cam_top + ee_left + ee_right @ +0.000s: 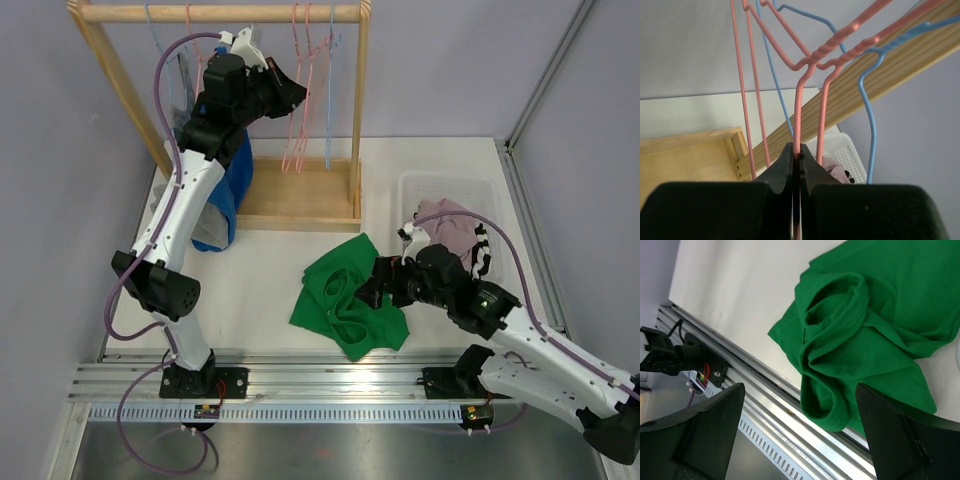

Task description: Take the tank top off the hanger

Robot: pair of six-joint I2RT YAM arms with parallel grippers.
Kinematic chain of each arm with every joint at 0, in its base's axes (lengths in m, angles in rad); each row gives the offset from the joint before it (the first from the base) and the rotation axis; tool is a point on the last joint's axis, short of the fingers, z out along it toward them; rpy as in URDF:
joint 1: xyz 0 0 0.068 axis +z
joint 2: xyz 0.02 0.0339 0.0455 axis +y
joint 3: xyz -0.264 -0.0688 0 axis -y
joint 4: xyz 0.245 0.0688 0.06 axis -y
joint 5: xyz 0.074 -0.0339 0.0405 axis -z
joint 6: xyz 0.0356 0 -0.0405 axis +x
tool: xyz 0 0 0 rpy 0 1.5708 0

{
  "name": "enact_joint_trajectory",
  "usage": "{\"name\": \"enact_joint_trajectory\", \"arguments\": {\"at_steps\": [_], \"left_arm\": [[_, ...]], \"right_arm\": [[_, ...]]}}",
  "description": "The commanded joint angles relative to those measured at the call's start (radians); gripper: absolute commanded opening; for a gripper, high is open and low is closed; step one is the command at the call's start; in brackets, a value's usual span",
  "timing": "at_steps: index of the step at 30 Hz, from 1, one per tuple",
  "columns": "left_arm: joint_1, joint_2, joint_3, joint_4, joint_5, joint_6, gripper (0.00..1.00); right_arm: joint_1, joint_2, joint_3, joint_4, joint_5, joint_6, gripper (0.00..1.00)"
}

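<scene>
I need to lower my right gripper next, moving it left in the top view, onto the tank top's raised middle fold [342, 298] [826, 354], because the cloth bunches into a fold there.
The green tank top [350, 295] lies crumpled on the white table, off any hanger; it also fills the right wrist view [865, 340]. My right gripper [368, 288] is open and empty just above its near edge, with the jaws spread wide either side of a fold [800, 390]. My left gripper [296, 93] is raised at the wooden rack and shut on the wire of a bare pink hanger [799, 100], with the fingertips pinching it [800, 151]. That hanger [297, 120] hangs from the rack's top rail among other empty hangers.
The wooden rack [220, 13] stands at the back left and carries pink and blue wire hangers [870, 100]. A blue garment [238, 185] and a grey one [210, 232] hang behind my left arm. A white basket [485, 190] with pinkish clothes is at the right. A metal rail [300, 375] runs along the front.
</scene>
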Motion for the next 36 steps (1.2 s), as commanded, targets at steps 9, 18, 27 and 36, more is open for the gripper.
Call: {"name": "enact_joint_trajectory", "arguments": {"at_steps": [9, 18, 27, 36], "left_arm": [[-0.001, -0.235, -0.135, 0.011, -0.016, 0.081, 0.99], [-0.001, -0.632, -0.439, 0.005, -0.103, 0.121, 0.99], [-0.001, -0.945, -0.592, -0.112, -0.232, 0.185, 0.99], [-0.001, -1.105, -0.714, -0.212, -0.323, 0.269, 0.99]], "right_arm": [[0.072, 0.280, 0.004, 0.125, 0.129, -0.046, 1.00], [0.163, 0.576, 0.086, 0.128, 0.290, -0.066, 1.00], [0.233, 0.958, 0.202, 0.076, 0.324, -0.068, 0.93], [0.276, 0.813, 0.265, 0.059, 0.415, -0.108, 0.00]]}}
